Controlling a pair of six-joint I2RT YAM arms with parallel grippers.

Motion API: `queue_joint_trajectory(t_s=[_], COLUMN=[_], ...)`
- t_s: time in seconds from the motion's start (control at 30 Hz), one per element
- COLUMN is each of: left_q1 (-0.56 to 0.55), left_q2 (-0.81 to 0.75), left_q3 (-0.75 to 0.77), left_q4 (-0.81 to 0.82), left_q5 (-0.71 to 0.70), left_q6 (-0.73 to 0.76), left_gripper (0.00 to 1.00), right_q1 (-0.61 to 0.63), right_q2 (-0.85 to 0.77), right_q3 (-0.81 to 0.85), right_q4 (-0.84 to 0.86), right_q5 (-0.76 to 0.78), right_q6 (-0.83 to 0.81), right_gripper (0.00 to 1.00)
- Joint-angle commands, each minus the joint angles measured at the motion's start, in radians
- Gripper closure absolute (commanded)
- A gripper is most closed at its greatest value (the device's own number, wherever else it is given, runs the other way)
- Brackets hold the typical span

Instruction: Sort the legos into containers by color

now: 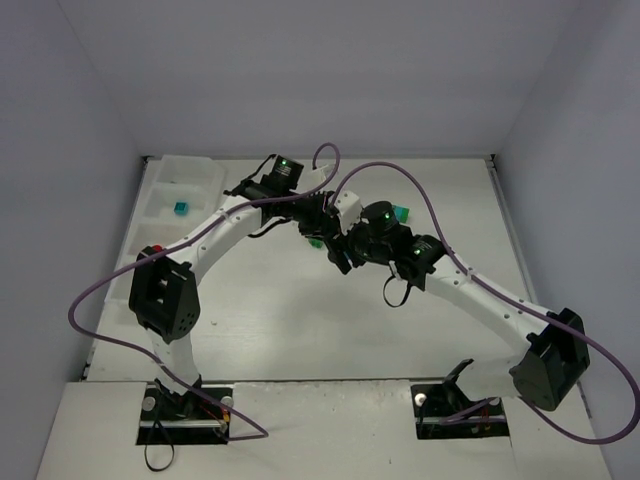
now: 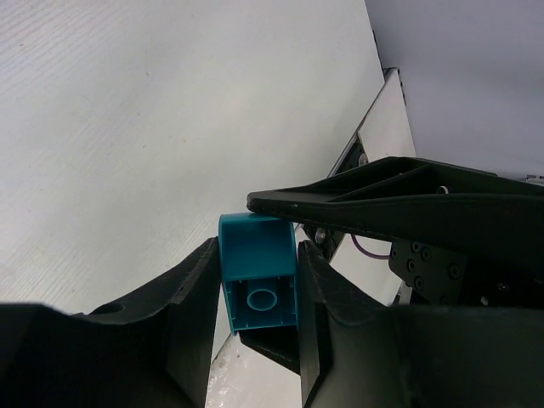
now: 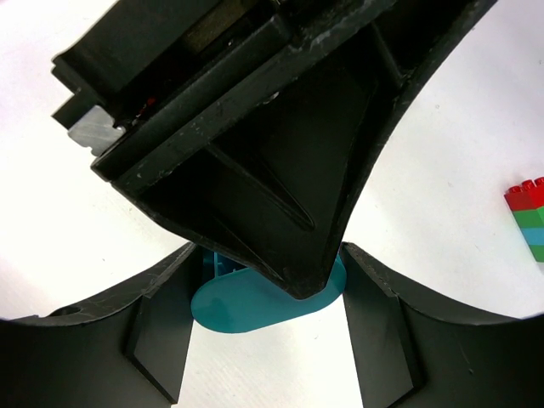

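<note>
The compartment with the teal brick (image 1: 181, 208) lies left of my left gripper in the top view, so next I will swing over it, lower and release the matching lego.
A teal-blue lego (image 2: 257, 272) with a rounded end sits between the fingers of my left gripper (image 2: 257, 255), which is shut on it. My right gripper (image 3: 268, 285) has its fingers on either side of the same lego (image 3: 246, 304); in its wrist view, one of my left gripper's fingers (image 2: 382, 200) lies across the lego. In the top view both grippers meet mid-table, left (image 1: 320, 225) and right (image 1: 336, 256), with the lego (image 1: 315, 243) between them. The translucent white tray (image 1: 165, 180) stands at the back left. It holds a teal brick (image 1: 181, 208) and something red (image 1: 160, 250) in a nearer compartment.
A clump of red, green and teal-blue bricks (image 3: 531, 217) lies on the table to the right of my right gripper; it also shows in the top view (image 1: 400, 213). Purple cables loop above both arms. White walls enclose the table.
</note>
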Motion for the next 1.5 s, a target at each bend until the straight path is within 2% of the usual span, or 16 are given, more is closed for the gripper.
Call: queue_joint_trajectory(t_s=[0.0, 0.1, 0.17, 0.2, 0.27, 0.37, 0.4, 0.57, 0.7, 0.83, 0.87, 0.93, 1.07, 1.17, 1.3, 1.47], left_q1=[0.002, 0.017, 0.032, 0.039, 0.057, 0.094, 0.102, 0.148, 0.232, 0.345, 0.370, 0.443, 0.586, 0.641, 0.684, 0.701], left_q2=[-0.068, -0.065, -0.056, -0.049, -0.044, -0.045, -0.050, -0.068, -0.099, -0.134, -0.151, -0.173, -0.206, -0.181, -0.107, -0.004], left_q3=[0.033, 0.039, 0.052, 0.057, 0.063, 0.057, 0.051, 0.028, 0.007, -0.007, -0.010, -0.019, -0.058, -0.049, -0.018, 0.014], left_q4=[0.034, 0.025, -0.003, -0.024, -0.037, -0.043, -0.040, -0.034, -0.035, -0.064, -0.070, -0.066, 0.047, 0.100, 0.147, 0.232], left_q5=[-0.024, -0.053, -0.076, -0.088, -0.108, -0.129, -0.137, -0.157, -0.194, -0.359, -0.475, -0.612, -0.796, -0.888, -0.915, -0.941], left_q6=[0.046, 0.062, 0.086, 0.094, 0.111, 0.114, 0.112, 0.114, 0.117, 0.135, 0.146, 0.146, 0.140, 0.151, 0.184, 0.221], left_gripper=[0.98, 0.98, 0.98, 0.98, 0.98, 0.98, 0.98, 0.98, 0.98, 0.98, 0.98, 0.98, 0.98, 0.98, 0.98, 0.87], right_q1=[0.004, 0.002, 0.001, -0.002, -0.005, -0.013, -0.016, -0.022, -0.024, -0.024, -0.024, -0.025, -0.031, -0.041, -0.045, -0.047], right_q2=[-0.006, -0.011, -0.015, -0.020, -0.028, -0.038, -0.041, -0.048, -0.048, -0.054, -0.064, -0.069, -0.066, -0.054, -0.040, -0.029], right_q3=[0.041, 0.041, 0.043, 0.043, 0.043, 0.046, 0.047, 0.040, 0.032, 0.021, 0.015, 0.012, 0.012, 0.013, 0.017, 0.015], right_q4=[0.055, 0.039, 0.033, 0.032, 0.028, 0.024, 0.021, 0.016, 0.005, -0.008, -0.007, -0.007, -0.007, -0.008, -0.011, -0.013], right_q5=[0.039, 0.048, 0.067, 0.088, 0.101, 0.119, 0.125, 0.113, 0.137, 0.157, 0.157, 0.157, 0.154, 0.138, 0.099, 0.075], right_q6=[0.021, 0.018, 0.021, 0.024, 0.023, 0.019, 0.019, 0.023, 0.036, 0.046, 0.046, 0.052, 0.070, 0.091, 0.102, 0.111], right_gripper=[0.49, 0.45, 0.37, 0.30, 0.24, 0.02, 0.00, 0.00, 0.00, 0.00, 0.01, 0.02, 0.04, 0.07, 0.12, 0.14])
